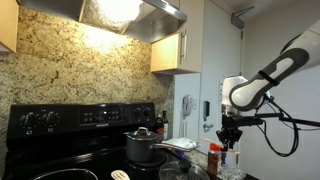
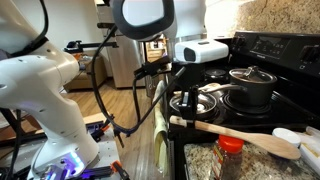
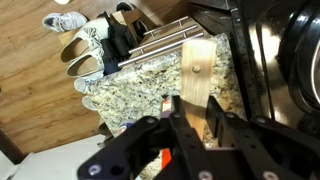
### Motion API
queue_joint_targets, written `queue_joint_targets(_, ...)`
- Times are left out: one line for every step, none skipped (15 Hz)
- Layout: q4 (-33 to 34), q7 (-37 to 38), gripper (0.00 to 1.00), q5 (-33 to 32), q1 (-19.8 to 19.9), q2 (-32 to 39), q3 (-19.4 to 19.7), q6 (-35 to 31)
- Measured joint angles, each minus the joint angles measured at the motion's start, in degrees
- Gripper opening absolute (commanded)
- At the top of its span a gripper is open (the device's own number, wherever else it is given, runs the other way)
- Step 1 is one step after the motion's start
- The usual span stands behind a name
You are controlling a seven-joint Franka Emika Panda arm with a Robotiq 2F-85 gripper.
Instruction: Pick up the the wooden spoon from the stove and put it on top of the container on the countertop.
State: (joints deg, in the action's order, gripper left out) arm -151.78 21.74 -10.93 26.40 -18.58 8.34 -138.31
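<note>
My gripper should ease slightly along the spoon's line toward the white container (image 2: 310, 150) and release the handle, as the spoon's wide end is already beside the container.
My gripper (image 2: 180, 115) is shut on the handle end of the wooden spoon (image 2: 240, 132), which sticks out level over the granite countertop (image 2: 200, 160) beside the black stove (image 2: 268, 48). In the wrist view the jaws (image 3: 190, 108) clamp the flat wooden handle (image 3: 196, 62) above the speckled counter (image 3: 135, 90). In an exterior view the gripper (image 1: 230, 138) hangs over the counter to the right of the stove (image 1: 60, 120). A white container (image 2: 310, 150) lies at the spoon's far end, partly cut off.
A dark pot with a lid (image 2: 250, 85) stands on a stove burner, also in an exterior view (image 1: 143, 145). A red-lidded jar (image 2: 230, 146) stands on the counter under the spoon. Shoes (image 3: 80, 55) lie on the wooden floor below.
</note>
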Motion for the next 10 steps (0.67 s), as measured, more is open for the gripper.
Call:
queue_joint_targets(0.73,0.0,0.12,0.0,-0.23,0.79,0.06,0.0)
queue_joint_targets(1.36,0.0,0.12,0.0,-0.47,1.48,0.14,0.0)
queue_joint_targets(1.9,0.0,0.12,0.0,-0.58,2.06,0.17,0.0)
queue_joint_targets(2.36,0.0,0.12,0.0,-0.69,2.55,0.22,0.0)
queue_joint_targets(2.75,0.0,0.12,0.0,-0.85,2.99,0.32,0.0)
queue_joint_targets(3.05,0.02,0.12,0.0,-1.06,3.34,0.48,0.0)
queue_joint_targets(3.27,0.04,0.12,0.0,-1.22,3.65,0.6,0.0)
queue_joint_targets(3.41,0.04,0.12,0.0,-1.28,3.88,0.67,0.0)
queue_joint_targets(3.49,0.05,0.12,0.0,-1.33,4.02,0.74,0.0)
queue_joint_targets(3.54,0.11,0.12,0.0,-1.35,4.12,0.79,0.0)
